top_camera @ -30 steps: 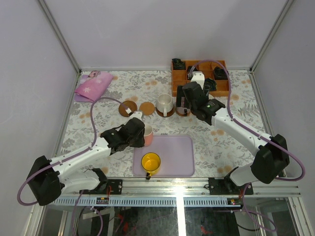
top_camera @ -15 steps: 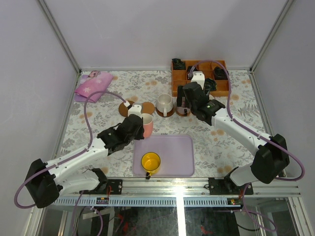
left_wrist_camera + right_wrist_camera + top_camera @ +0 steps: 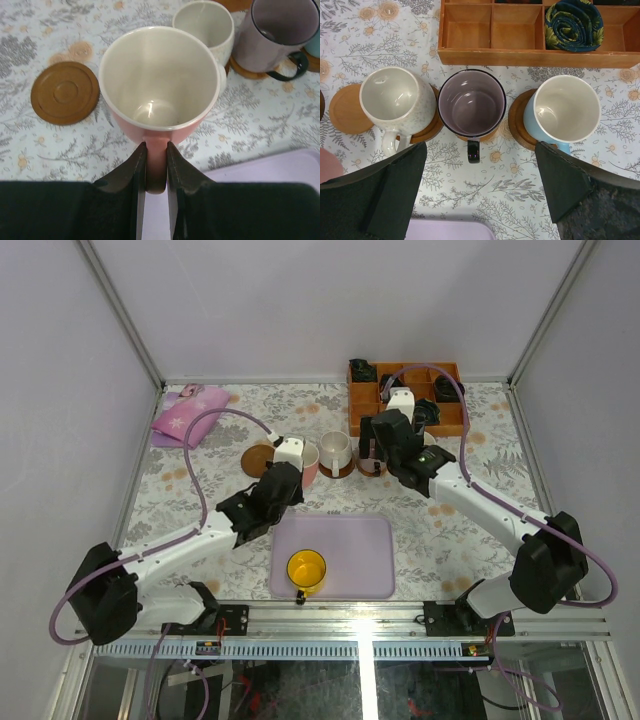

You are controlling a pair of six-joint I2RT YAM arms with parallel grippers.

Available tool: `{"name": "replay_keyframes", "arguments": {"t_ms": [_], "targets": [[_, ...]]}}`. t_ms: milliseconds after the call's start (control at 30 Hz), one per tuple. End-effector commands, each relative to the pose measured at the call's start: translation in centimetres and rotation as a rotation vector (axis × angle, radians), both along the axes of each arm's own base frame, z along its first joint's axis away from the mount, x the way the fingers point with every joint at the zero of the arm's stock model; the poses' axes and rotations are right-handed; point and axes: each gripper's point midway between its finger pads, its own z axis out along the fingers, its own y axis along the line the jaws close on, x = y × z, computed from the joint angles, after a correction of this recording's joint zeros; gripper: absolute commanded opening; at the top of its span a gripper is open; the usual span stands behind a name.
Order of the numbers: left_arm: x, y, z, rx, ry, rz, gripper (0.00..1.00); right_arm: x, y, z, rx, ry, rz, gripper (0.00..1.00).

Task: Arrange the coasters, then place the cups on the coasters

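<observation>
My left gripper should carry the pink cup (image 3: 309, 462) outward, lower it onto the tan coaster and release, since that disc lies outward of and below my gripper, still bare.
My left gripper (image 3: 156, 167) is shut on the handle of the pink cup (image 3: 160, 85), holding it upright by the row of coasters. A bare dark coaster (image 3: 65, 92) lies to its left. In the top view the pink cup (image 3: 309, 462) covers the tan coaster. The right wrist view shows that tan coaster (image 3: 345, 109) bare, then the cream cup (image 3: 395, 97), purple cup (image 3: 471, 103) and blue cup (image 3: 566, 109), each on a coaster. My right gripper (image 3: 480, 185) hangs open above and just in front of the purple cup. The yellow cup (image 3: 306, 569) stands on the lavender tray (image 3: 355, 545).
The orange compartment box (image 3: 405, 400) stands right behind the row of cups, with a rolled dark cloth (image 3: 572, 25) in one section. A pink folded cloth (image 3: 187, 415) lies at the back left. The tray fills the near middle.
My left arm has carried the pink cup from beside the tray's left edge back toward the coaster row. The right gripper has hardly moved.
</observation>
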Motion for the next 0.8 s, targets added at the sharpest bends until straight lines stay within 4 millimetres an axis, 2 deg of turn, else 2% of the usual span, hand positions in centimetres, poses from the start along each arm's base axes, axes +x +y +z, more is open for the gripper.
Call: {"name": "replay_keyframes", "arguments": {"t_ms": [0, 200, 367, 533, 767], "targets": [[4.3, 0.3, 5.2, -0.106, -0.271, 0.095, 0.00, 1.0, -0.1, 0.6, 0.006, -0.050, -0.008, 0.96], [7.8, 1.7, 3.6, -0.131, -0.300, 0.123, 0.00, 1.2, 0.3, 0.1, 0.002, -0.051, 0.017, 0.95], [9.7, 2.7, 2.4, -0.182, -0.296, 0.125, 0.00, 1.2, 0.1, 0.2, -0.009, -0.062, 0.024, 0.95], [10.5, 3.3, 1.4, -0.212, -0.304, 0.126, 0.00, 1.4, 0.4, 0.0, -0.014, -0.060, 0.035, 0.95], [11.0, 2.4, 1.0, -0.217, -0.311, 0.093, 0.00, 1.8, 0.9, -0.4, -0.020, -0.038, 0.053, 0.95]]}}
